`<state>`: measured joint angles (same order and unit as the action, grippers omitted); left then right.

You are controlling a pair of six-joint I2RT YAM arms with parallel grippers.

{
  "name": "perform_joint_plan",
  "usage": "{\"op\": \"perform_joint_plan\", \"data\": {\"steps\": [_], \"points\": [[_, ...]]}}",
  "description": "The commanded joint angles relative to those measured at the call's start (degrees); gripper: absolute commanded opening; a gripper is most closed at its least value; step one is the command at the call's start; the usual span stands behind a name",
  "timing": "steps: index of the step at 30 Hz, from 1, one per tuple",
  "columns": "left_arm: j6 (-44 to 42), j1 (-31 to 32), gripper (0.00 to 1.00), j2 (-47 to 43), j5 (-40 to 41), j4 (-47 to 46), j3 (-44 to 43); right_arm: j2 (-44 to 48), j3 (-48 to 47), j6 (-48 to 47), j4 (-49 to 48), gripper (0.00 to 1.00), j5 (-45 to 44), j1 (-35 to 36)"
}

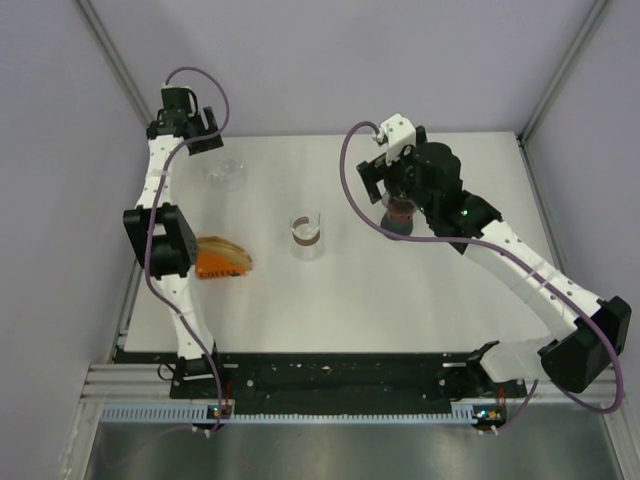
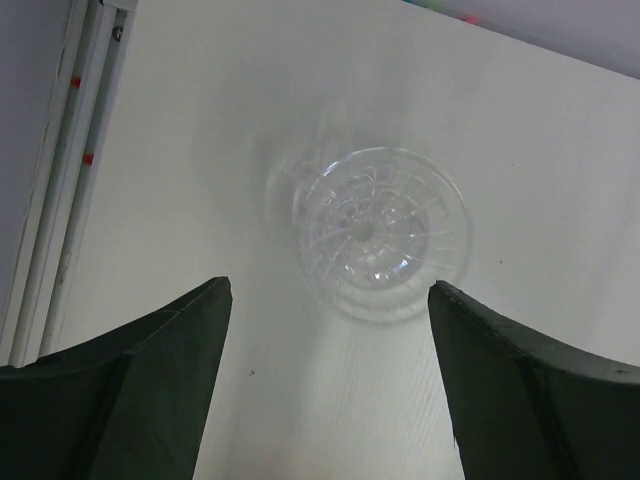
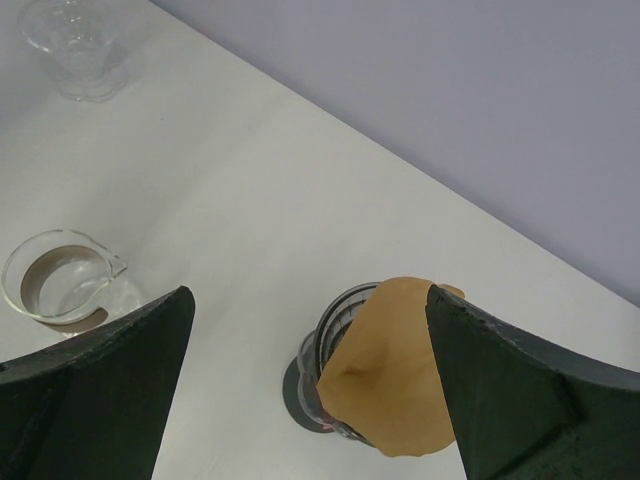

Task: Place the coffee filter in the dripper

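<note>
My left gripper moves down onto the clear ribbed glass piece's rim edge facing the side rail next, since that edge shows below between its open fingers.
A brown paper coffee filter [image 3: 400, 385] sits tilted in the mouth of a ribbed dark dripper [image 3: 335, 350], its edge hanging over the near rim. My right gripper [image 3: 308, 295] hovers above it, open, with the filter next to the right finger [image 3: 520, 390]; I cannot tell whether they touch. In the top view the dripper [image 1: 400, 218] is mostly hidden under the right gripper [image 1: 392, 195]. My left gripper [image 2: 330, 283] is open and empty, above a clear ribbed glass piece [image 2: 380, 232] at the back left [image 1: 225, 172].
A glass carafe [image 1: 307, 235] stands mid-table and shows in the right wrist view [image 3: 62, 285]. An orange holder with brown filters [image 1: 222, 258] lies by the left arm. The table's left rail [image 2: 50, 200] is close to the left gripper.
</note>
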<state>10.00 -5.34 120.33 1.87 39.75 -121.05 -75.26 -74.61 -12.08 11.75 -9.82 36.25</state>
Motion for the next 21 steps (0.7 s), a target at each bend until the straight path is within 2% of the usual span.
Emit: {"op": "perform_joint_plan", "data": {"steps": [1,7,16,21], "points": [[4.32,-0.72,0.85,8.76,3.67,3.93,-9.36,0.65,0.16,-0.76,-1.99,0.99,-0.72,-0.3],[4.86,-1.77,0.77,14.13,6.13,3.32,-11.57,0.82,0.16,-1.28,-1.46,0.99,-1.16,-0.3],[4.94,-1.78,0.39,16.51,2.09,3.67,-9.91,0.56,-0.71,-1.55,-1.38,0.99,-1.07,-0.3],[4.59,-1.86,0.3,16.6,0.33,3.93,-8.32,1.08,-0.63,-1.63,-1.29,0.99,-0.99,-0.3]]}}
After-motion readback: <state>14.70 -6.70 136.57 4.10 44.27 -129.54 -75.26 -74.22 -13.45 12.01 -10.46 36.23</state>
